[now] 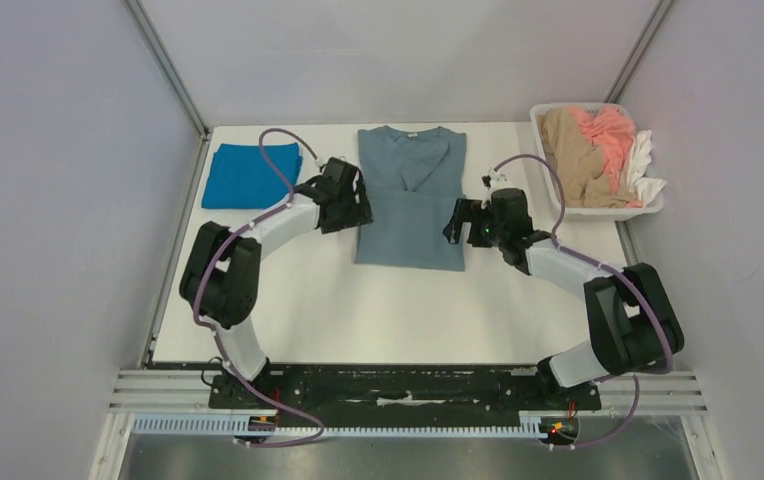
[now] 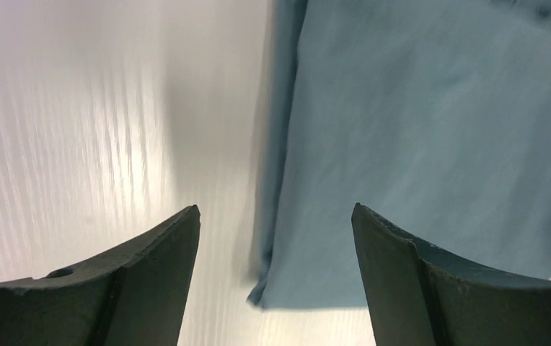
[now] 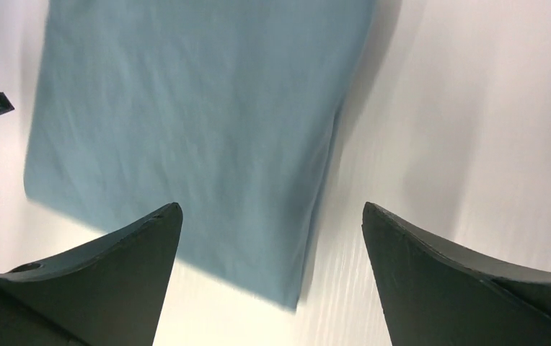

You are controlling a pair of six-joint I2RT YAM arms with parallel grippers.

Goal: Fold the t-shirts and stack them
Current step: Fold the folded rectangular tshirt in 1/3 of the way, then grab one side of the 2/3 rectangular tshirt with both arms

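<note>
Next, my left gripper moves back and down to pinch the grey-blue t-shirt's near corner (image 1: 359, 260) (image 2: 264, 295) on the cobalt shirt's side, below and toward my base.
The grey-blue t-shirt (image 1: 410, 200) lies flat at the table's middle back, sides folded in to a long rectangle, round neck at the far end. The cobalt blue t-shirt (image 1: 251, 176) lies folded at the back left. My left gripper (image 1: 360, 205) is open and empty at the grey-blue shirt's left edge; its wrist view shows the shirt's near left corner (image 2: 269, 292) between the fingers. My right gripper (image 1: 456, 222) is open and empty at the shirt's right edge; its wrist view shows the near right corner (image 3: 291, 299) between the fingers.
A white basket (image 1: 603, 211) stands at the back right with tan, pink and white clothes in it. White walls with metal posts close in the table on three sides. Bare white tabletop (image 1: 388, 310) lies between the shirt and the arm bases.
</note>
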